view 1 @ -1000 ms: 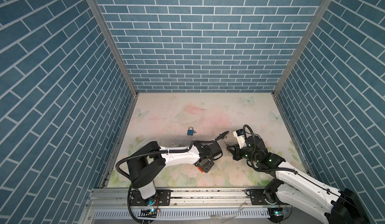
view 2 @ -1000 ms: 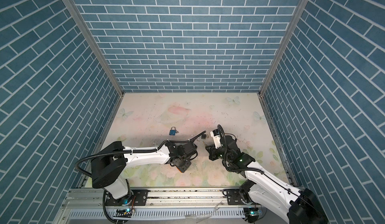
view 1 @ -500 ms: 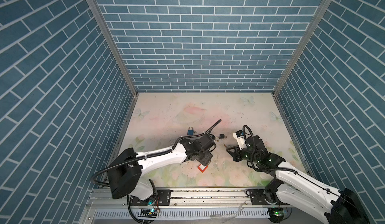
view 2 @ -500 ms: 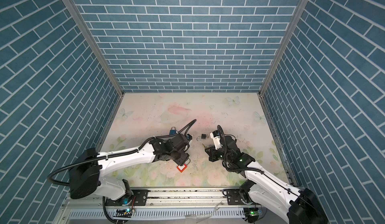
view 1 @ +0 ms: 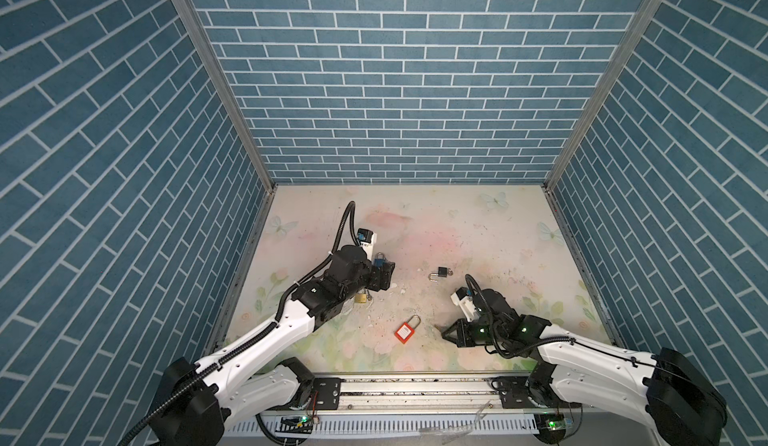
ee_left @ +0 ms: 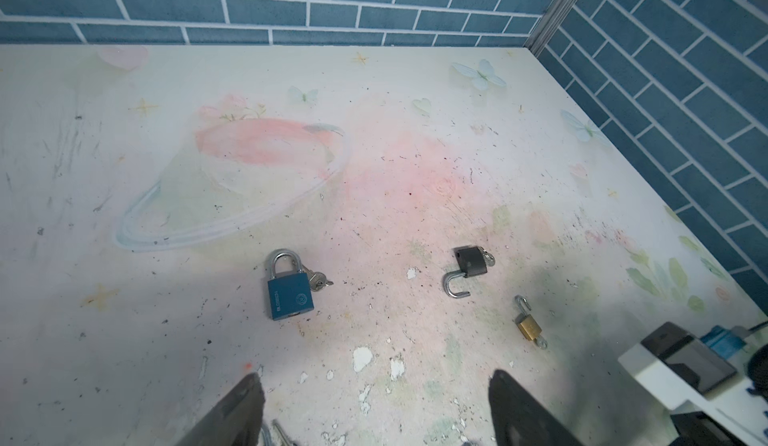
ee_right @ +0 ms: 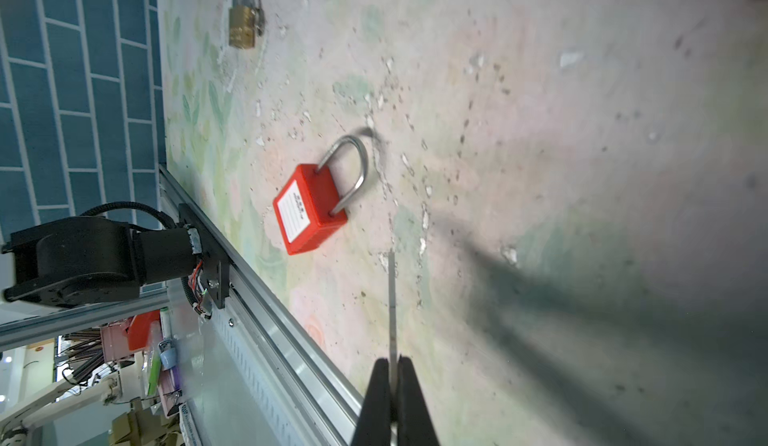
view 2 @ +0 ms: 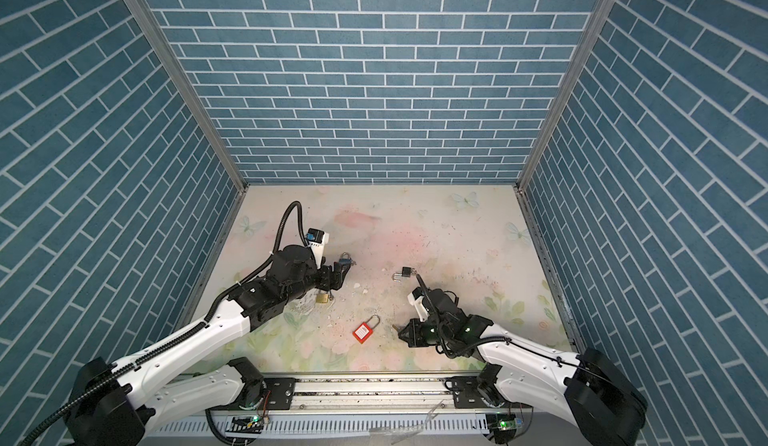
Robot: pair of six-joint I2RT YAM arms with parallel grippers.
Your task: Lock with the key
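My right gripper will next move down and toward the red padlock and release the key beside the padlock's shackle [view 1: 418, 327] [ee_right: 364, 203], because both legs of the shackle are already in the padlock's body.
The red padlock [view 1: 406, 332] [view 2: 363, 332] [ee_right: 309, 211] lies flat near the table's front, both shackle legs in its body. My right gripper [view 1: 444, 332] [view 2: 400, 332] [ee_right: 392, 363] is just to its right, shut on a thin silver key [ee_right: 391, 298] whose blade points past the padlock without touching it. My left gripper [view 1: 382, 278] [view 2: 338, 275] [ee_left: 374, 381] hangs open and empty further back on the left, above the table. A blue padlock [view 1: 379, 261] [view 2: 345, 261] [ee_left: 289, 294] lies ahead of it, shackle shut, keys beside it.
A black padlock [view 1: 444, 273] [view 2: 408, 273] [ee_left: 469, 263] with its shackle swung open lies mid-table. A brass padlock [view 1: 360, 297] [view 2: 322, 297] [ee_right: 242, 24] sits under my left arm. The left wrist view shows a small brass padlock [ee_left: 528, 327], shackle open. Blue brick walls enclose three sides.
My left gripper has opened wide, left the red padlock lying on the table, and swung back and left toward the blue padlock. My right arm has moved lower and toward the table's front.
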